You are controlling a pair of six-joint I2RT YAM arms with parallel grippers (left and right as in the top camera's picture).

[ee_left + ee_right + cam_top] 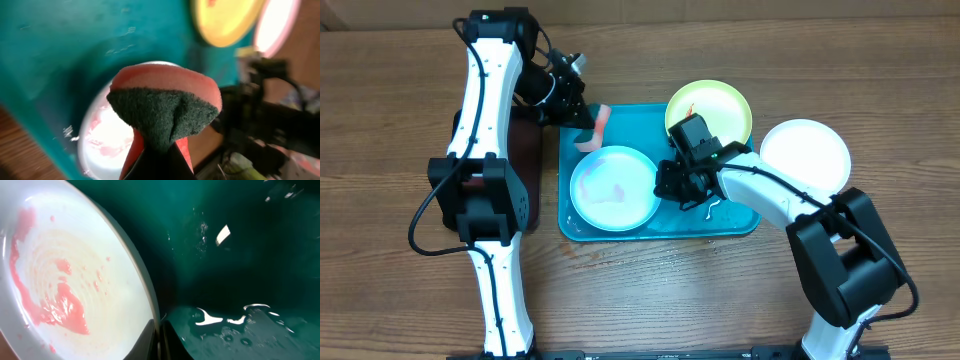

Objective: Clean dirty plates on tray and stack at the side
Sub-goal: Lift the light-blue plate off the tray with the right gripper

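My right gripper is going to lift, come down over the white plate (806,155) and release. The plate lies empty beside the tray, to the gripper's right in the overhead view.
A pale blue plate (613,187) with a red smear lies on the left of the turquoise tray (650,118). My right gripper (667,182) is shut on the plate's right rim; the right wrist view shows the rim (145,287) pinched between the fingers (159,342). My left gripper (582,128) is shut on a pink sponge (596,124) with a dark green scrub face (165,112), held above the plate's far edge. The pale green plate (710,108) overlaps the tray's far right corner. The white plate (806,155) lies on the table to the right.
A small black tray (530,160) with a dark red inside lies left of the turquoise tray, mostly under the left arm. Water glistens on the tray floor (240,320). The table is bare wood (880,80) around them.
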